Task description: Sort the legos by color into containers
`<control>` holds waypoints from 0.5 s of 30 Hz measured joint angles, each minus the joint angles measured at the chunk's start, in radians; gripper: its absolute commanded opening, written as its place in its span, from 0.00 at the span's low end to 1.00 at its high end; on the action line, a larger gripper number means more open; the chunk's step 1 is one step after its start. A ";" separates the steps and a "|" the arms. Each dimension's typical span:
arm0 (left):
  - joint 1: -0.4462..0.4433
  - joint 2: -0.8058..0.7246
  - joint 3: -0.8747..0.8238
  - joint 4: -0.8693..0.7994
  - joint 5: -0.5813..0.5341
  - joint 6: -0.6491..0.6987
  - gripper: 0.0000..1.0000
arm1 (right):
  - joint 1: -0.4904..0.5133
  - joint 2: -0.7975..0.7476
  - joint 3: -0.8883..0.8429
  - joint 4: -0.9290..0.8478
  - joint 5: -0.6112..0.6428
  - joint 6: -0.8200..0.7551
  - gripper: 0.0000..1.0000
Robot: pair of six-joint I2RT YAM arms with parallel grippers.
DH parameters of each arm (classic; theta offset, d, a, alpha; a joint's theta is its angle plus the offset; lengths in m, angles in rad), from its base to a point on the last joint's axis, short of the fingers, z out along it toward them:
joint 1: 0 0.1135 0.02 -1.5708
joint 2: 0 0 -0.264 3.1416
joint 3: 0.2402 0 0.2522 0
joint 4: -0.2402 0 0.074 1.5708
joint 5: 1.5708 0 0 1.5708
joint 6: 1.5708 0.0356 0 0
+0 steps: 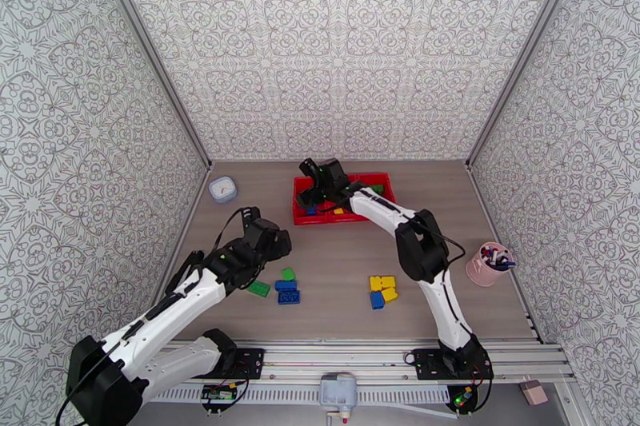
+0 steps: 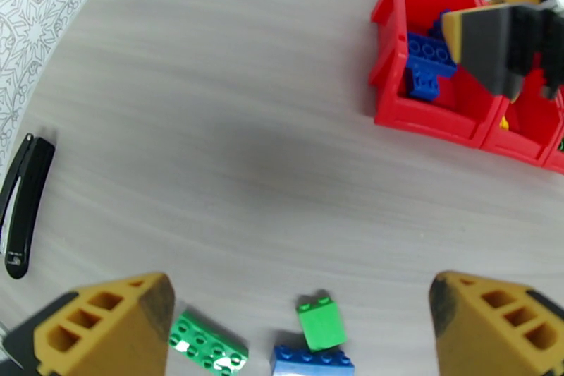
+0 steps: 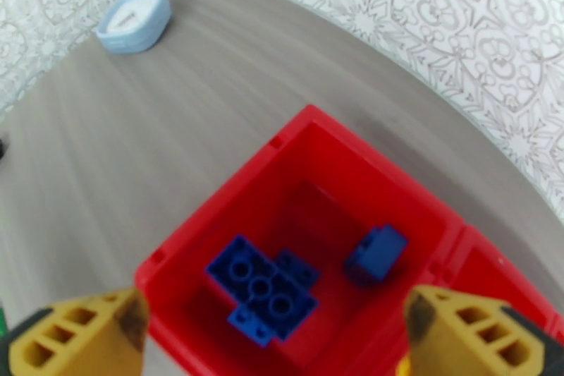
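Observation:
The left gripper moves down and back next to close around the green brick beside the blue brick, since it sits below the gripper's fingers, nearer my base.
The red tray (image 1: 382, 177) lies at the back centre of the table. My right gripper (image 1: 314, 184) hangs open over its left compartment, fingers wide apart (image 3: 275, 317). Three blue legos (image 3: 261, 289) (image 3: 376, 252) lie in that compartment (image 3: 211, 229). My left gripper (image 1: 276, 246) is open above a loose group: a green brick (image 2: 321, 324), a flat green brick (image 2: 208, 347) and two blue bricks (image 2: 312, 360). Further right on the table lie three yellow bricks (image 1: 382, 283) and a blue one (image 1: 377, 300). The left wrist view catches the tray (image 2: 423, 116) and the right gripper (image 2: 493, 39) above it.
A small pale-blue and white clock (image 1: 223, 189) sits at the back left. At the right edge stands a pink cup (image 1: 490, 263) of pens. A black stapler (image 2: 25, 201) lies at the left of the left wrist view. Patterned walls close in three sides.

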 measured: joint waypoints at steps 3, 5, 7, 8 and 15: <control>-0.037 0.016 0.009 -0.034 -0.005 -0.037 1.00 | 0.000 -0.143 -0.171 0.069 -0.011 0.000 1.00; -0.060 0.029 0.009 -0.058 -0.004 -0.065 1.00 | 0.000 -0.223 -0.271 0.108 -0.017 0.000 1.00; -0.081 0.047 0.009 -0.074 0.005 -0.092 0.99 | 0.000 -0.298 -0.371 0.137 -0.020 0.000 1.00; -0.086 0.055 0.009 -0.078 0.011 -0.103 0.97 | 0.000 -0.325 -0.411 0.145 -0.020 0.000 1.00; -0.090 0.153 0.008 -0.080 0.078 -0.194 0.88 | 0.000 -0.455 -0.634 0.163 -0.027 -0.008 1.00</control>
